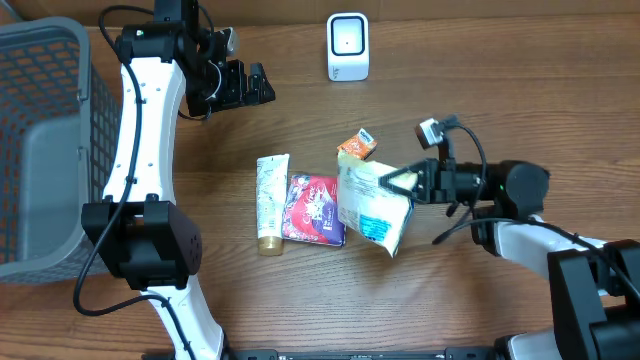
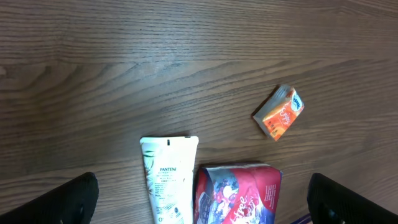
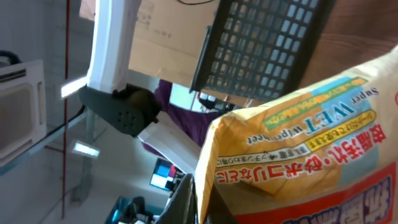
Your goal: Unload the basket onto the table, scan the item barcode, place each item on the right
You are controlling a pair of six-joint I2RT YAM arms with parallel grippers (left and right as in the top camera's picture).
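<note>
My right gripper turns and brings the pack down onto the tabletop (image 1: 418, 226) beside the red packet next to release its edge, since that spot lies below my gripper.
My right gripper (image 1: 402, 181) is shut on the edge of a wet-wipes pack (image 1: 372, 205), holding it tilted a little above the table, right of the other items. In the right wrist view the pack (image 3: 311, 137) fills the lower right, yellow with printed text, and a dark finger (image 3: 186, 200) presses its left edge. No barcode shows on it. A white scanner (image 1: 348, 47) stands upright at the back centre. My left gripper (image 1: 252, 85) hangs open at the back left with nothing in it; its dark fingertips (image 2: 69, 202) frame the left wrist view.
A white Pantene tube (image 1: 271, 203) and a red packet (image 1: 314, 210) lie side by side at the centre, and a small orange box (image 1: 357, 147) lies behind them. A grey mesh basket (image 1: 40, 150) stands along the left edge.
</note>
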